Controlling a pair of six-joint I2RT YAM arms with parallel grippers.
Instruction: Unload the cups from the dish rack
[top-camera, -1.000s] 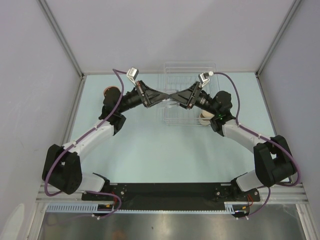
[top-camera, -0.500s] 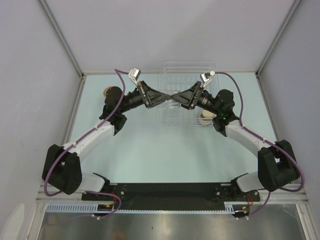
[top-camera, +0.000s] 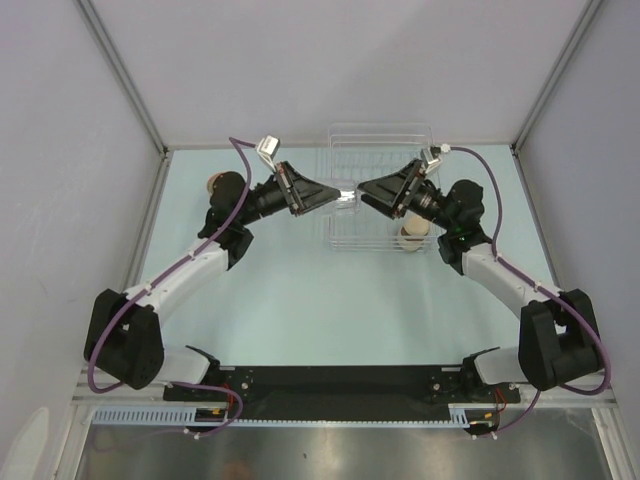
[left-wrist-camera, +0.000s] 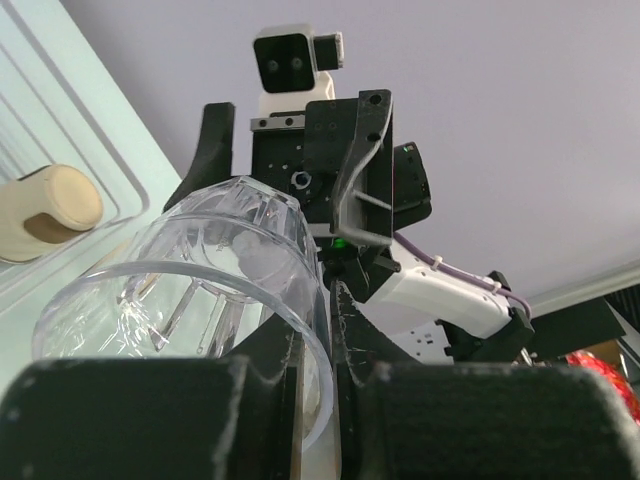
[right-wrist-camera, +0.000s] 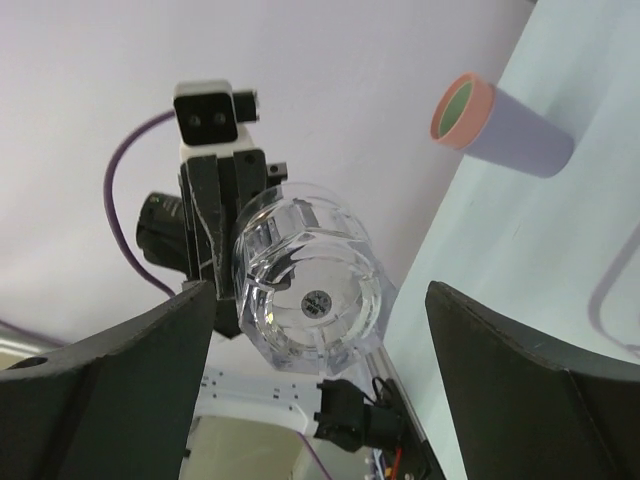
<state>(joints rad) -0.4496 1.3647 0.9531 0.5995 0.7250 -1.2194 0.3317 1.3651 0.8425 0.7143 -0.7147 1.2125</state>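
Observation:
The cup needs to swing left in the top view with my left gripper next, then be tipped base-down, lowered and released, because bare tabletop beside the rack is below there.
A clear faceted cup (top-camera: 347, 197) hangs in the air over the dish rack (top-camera: 380, 135), a see-through basket at the back of the table. My left gripper (top-camera: 335, 196) is shut on the cup's rim. In the left wrist view the clear wall (left-wrist-camera: 200, 260) is pinched between my left gripper's (left-wrist-camera: 315, 320) fingers. My right gripper (top-camera: 363, 188) stands open just right of the cup, apart from it. In the right wrist view the cup's base (right-wrist-camera: 315, 295) faces my right gripper (right-wrist-camera: 320, 290), between wide jaws that do not touch it.
A beige cup (top-camera: 412, 235) lies by the rack's right side, also visible as a beige cup (left-wrist-camera: 50, 205) from the left wrist. A lilac cup with a salmon rim (right-wrist-camera: 500, 125) lies on the table; a salmon cup (top-camera: 215, 183) shows behind the left arm.
My right gripper has opened, let go of the clear cup and drawn back to the right. The left gripper keeps the cup at the same spot.

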